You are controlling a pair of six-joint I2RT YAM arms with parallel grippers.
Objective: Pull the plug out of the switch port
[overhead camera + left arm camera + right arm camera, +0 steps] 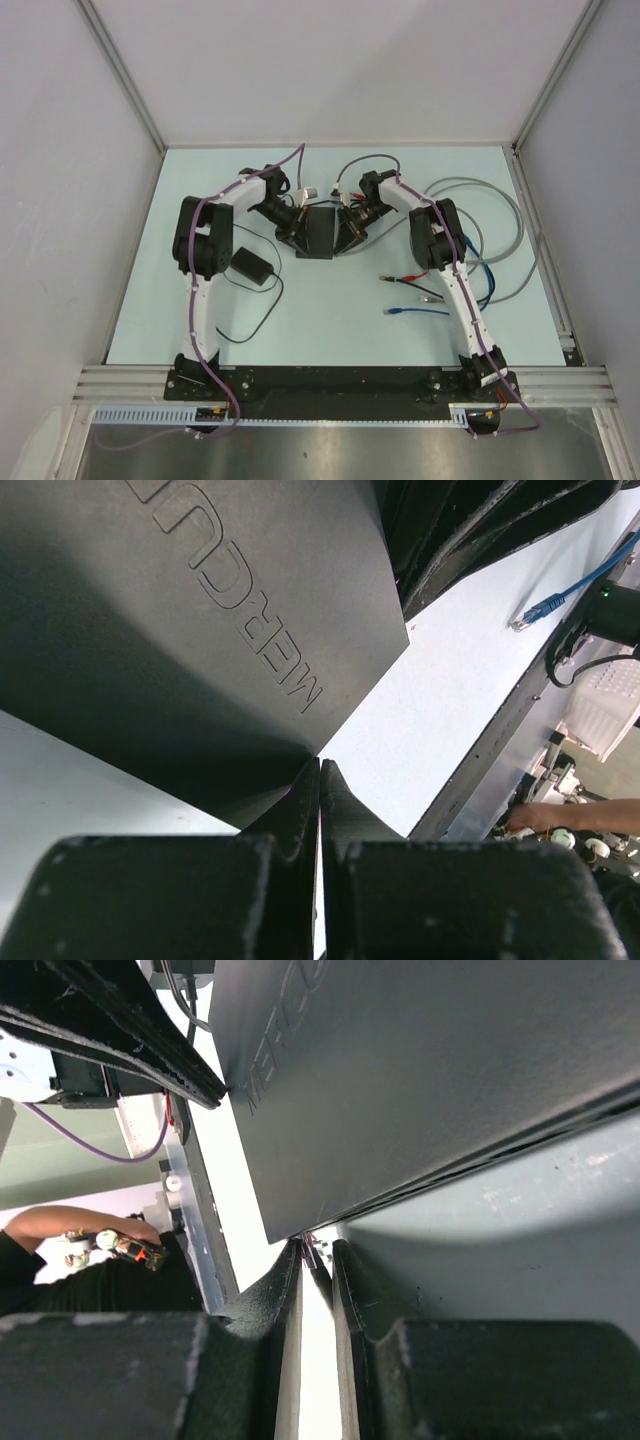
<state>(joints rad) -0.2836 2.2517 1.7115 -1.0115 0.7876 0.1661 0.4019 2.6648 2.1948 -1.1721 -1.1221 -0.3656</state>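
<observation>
The plug needs to be released clear of the switch [320, 232], so the robot's right gripper has to pull toward the far grey loop, which lies outward and to its right in the top view.
The switch [320, 232] is a flat matte-black box lying mid-table between both arms; its embossed top fills the left wrist view [200, 610] and the right wrist view [420, 1070]. My left gripper [295, 228] is shut with nothing between its fingers, its tips [320, 768] resting against the switch's left edge. My right gripper [350, 228] is at the switch's right side. Its narrow jaws are closed on a small clear plug [312, 1250] right at the switch's lower edge. The port itself is hidden.
A small black power adapter [250, 267] with a thin cord lies left of centre. Grey cable loops [500, 215], a blue network cable [415, 311] and red and black clip leads [400, 279] lie on the right. A person's arm [580, 815] shows beyond the table's near rail.
</observation>
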